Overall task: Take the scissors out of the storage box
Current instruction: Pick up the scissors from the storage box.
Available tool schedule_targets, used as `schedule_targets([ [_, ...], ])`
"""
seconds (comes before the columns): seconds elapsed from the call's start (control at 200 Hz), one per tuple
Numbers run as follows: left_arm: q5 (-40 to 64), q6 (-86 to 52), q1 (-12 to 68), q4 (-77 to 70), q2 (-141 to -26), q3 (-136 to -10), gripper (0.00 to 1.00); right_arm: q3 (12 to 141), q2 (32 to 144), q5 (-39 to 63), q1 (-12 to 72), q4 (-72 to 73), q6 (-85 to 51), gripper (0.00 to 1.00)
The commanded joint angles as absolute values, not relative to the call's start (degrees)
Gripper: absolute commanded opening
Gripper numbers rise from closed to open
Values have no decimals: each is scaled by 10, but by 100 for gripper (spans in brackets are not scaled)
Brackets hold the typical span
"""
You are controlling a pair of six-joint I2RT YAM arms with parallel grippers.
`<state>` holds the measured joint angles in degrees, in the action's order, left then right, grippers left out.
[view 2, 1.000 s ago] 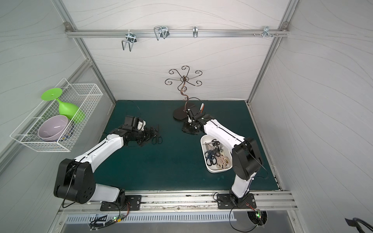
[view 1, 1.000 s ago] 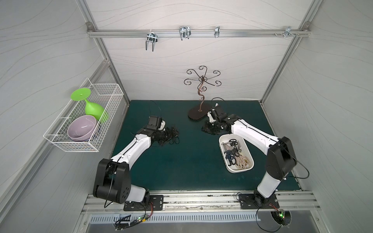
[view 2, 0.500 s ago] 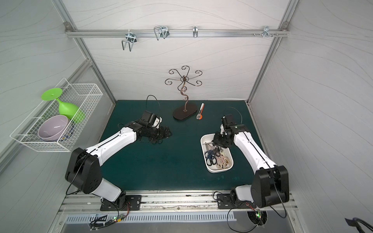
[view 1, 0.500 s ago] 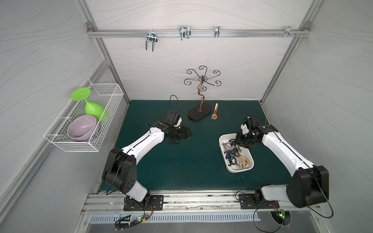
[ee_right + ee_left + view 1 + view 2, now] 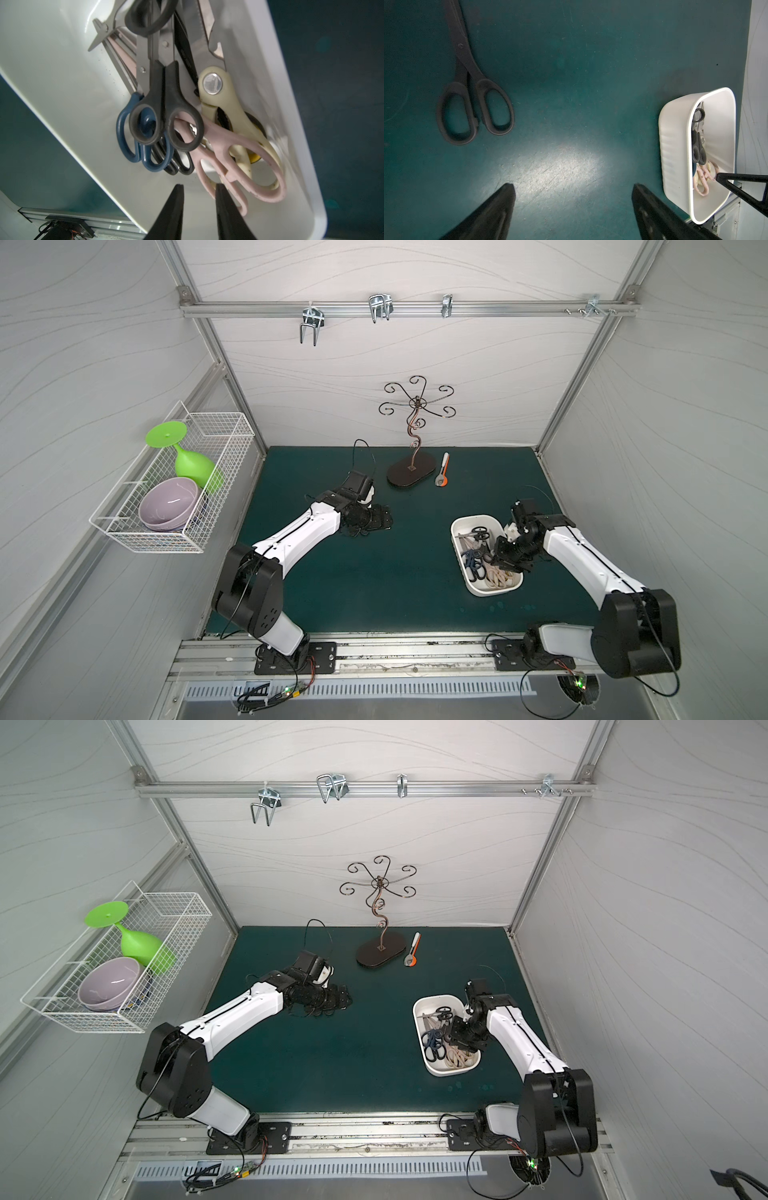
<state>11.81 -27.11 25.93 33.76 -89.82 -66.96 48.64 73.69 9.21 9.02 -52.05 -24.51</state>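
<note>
I should reach outward and down with my right gripper next, with its fingers on both sides of the rim of the black handle loop by the pink shears. The loop is on top, outward and below my right gripper.
The white storage box [image 5: 457, 531] lies on the green mat at the right. It holds several scissors: a black-handled pair [image 5: 166, 116], a blue pair [image 5: 126, 141], pink shears [image 5: 228, 155] and cream shears [image 5: 224, 99]. My right gripper [image 5: 199, 186] hovers inside the box's near end. Its jaws stand a little apart with nothing between them, and one finger is beside the pink handle. My left gripper [image 5: 573, 187] is wide open over bare mat mid-left. A black pair of scissors [image 5: 471, 93] lies flat on the mat beside it. In both top views the right gripper [image 5: 459, 1038] sits over the box.
A wire jewellery stand [image 5: 411, 472] and a white-and-orange tool [image 5: 443, 470] stand at the back of the mat. A white wire basket [image 5: 174, 489] on the left wall holds a green goblet and a purple bowl. Hooks hang from the rail above.
My right arm swung from beside the stand at the back to the box and down to its near end. My left gripper shifted to the right along the mat.
</note>
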Motion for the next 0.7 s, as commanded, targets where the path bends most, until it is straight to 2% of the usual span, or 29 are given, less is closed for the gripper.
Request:
schedule_targets([
  [0.0, 98, -262, 259, 345, -891, -672, 92, 489, 754, 73, 90, -490, -254, 30],
  [0.695, 88, -269, 259, 342, -878, -660, 92, 483, 825, 55, 90, -421, -255, 27],
])
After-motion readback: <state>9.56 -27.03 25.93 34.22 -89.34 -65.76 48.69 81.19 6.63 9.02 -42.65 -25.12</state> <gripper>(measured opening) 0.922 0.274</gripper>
